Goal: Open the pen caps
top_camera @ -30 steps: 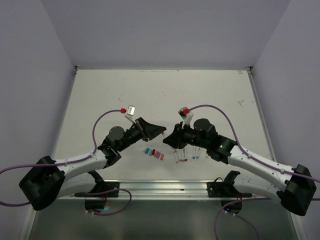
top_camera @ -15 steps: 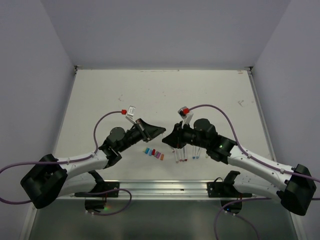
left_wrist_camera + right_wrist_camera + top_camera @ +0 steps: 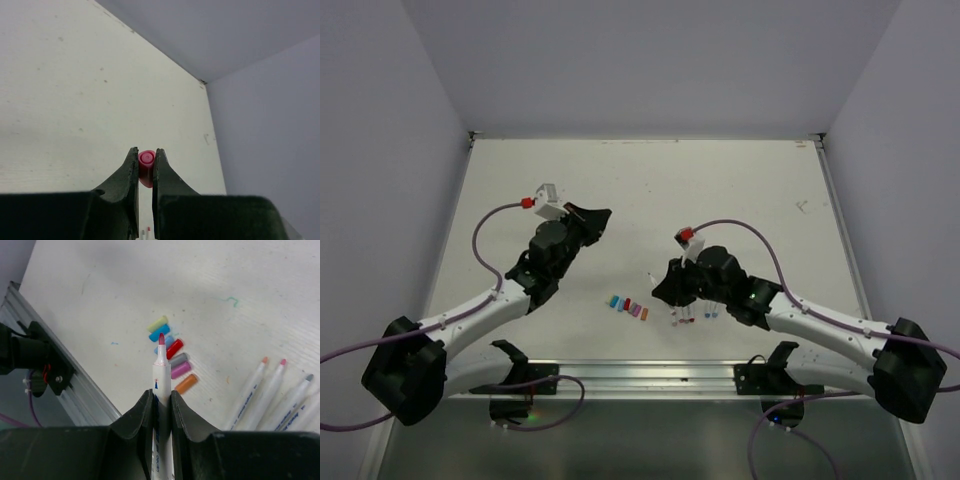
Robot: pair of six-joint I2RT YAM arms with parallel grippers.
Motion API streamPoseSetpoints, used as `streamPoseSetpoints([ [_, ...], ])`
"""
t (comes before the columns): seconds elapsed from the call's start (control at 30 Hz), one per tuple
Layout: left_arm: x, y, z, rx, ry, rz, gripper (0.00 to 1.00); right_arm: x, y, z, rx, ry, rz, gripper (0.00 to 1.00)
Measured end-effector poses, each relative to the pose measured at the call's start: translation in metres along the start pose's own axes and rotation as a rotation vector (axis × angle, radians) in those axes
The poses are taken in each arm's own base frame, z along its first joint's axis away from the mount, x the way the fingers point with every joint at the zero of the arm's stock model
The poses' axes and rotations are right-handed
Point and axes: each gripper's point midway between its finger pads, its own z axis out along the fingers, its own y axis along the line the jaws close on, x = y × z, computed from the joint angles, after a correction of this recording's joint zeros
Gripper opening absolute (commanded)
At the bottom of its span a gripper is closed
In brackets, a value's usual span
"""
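Note:
The white pen's tip is bare, so my right gripper will turn past the uncapped pens, to the right in the top view, then lower the white pen to the table.
My left gripper (image 3: 596, 216) is shut on a short pink-red pen cap (image 3: 146, 164), held above the table at left of centre; the cap sits between the fingertips (image 3: 131, 159). My right gripper (image 3: 660, 286) is shut on a white pen (image 3: 161, 377) whose bare red tip points out over the loose caps. A row of several loose caps (image 3: 628, 307) lies near the front edge; the right wrist view shows yellow-green, blue, red (image 3: 174, 348), grey, pink and orange (image 3: 186, 384) ones. Several uncapped white pens (image 3: 272, 392) lie to their right, partly under the right arm in the top view (image 3: 692, 316).
An aluminium rail (image 3: 650, 375) runs along the table's near edge, with a black clamp (image 3: 30, 355) on it. Purple cables (image 3: 485, 235) loop from both wrists. Grey walls close in the left, right and far sides.
The grippers, nearly touching at the centre before, have parted. My left arm swung left and back with the cap. My right gripper drew down towards the near edge with the pen.

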Motion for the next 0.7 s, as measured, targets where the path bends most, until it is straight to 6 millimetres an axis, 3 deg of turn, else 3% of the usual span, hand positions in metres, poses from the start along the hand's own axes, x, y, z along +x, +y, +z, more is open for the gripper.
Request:
streamPoseSetpoints([
  [0.1,-0.004,0.021,0.013,-0.087,0.009,0.074,0.00,0.005,-0.016,-0.006,0.087,0.005,0.013,0.00],
  [0.27,0.013,0.029,0.015,-0.114,0.126,0.220,0.00,-0.007,-0.069,-0.025,0.368,-0.024,0.078,0.00],
  [0.37,0.026,0.041,0.006,-0.130,0.201,0.285,0.00,-0.010,-0.111,-0.042,0.554,-0.045,0.160,0.00],
  [0.47,0.038,0.057,-0.009,-0.143,0.258,0.330,0.00,-0.001,-0.146,-0.061,0.721,-0.041,0.235,0.00],
  [0.7,0.069,0.108,-0.042,-0.230,0.383,0.378,0.00,0.013,-0.186,-0.103,0.981,-0.057,0.307,0.00],
])
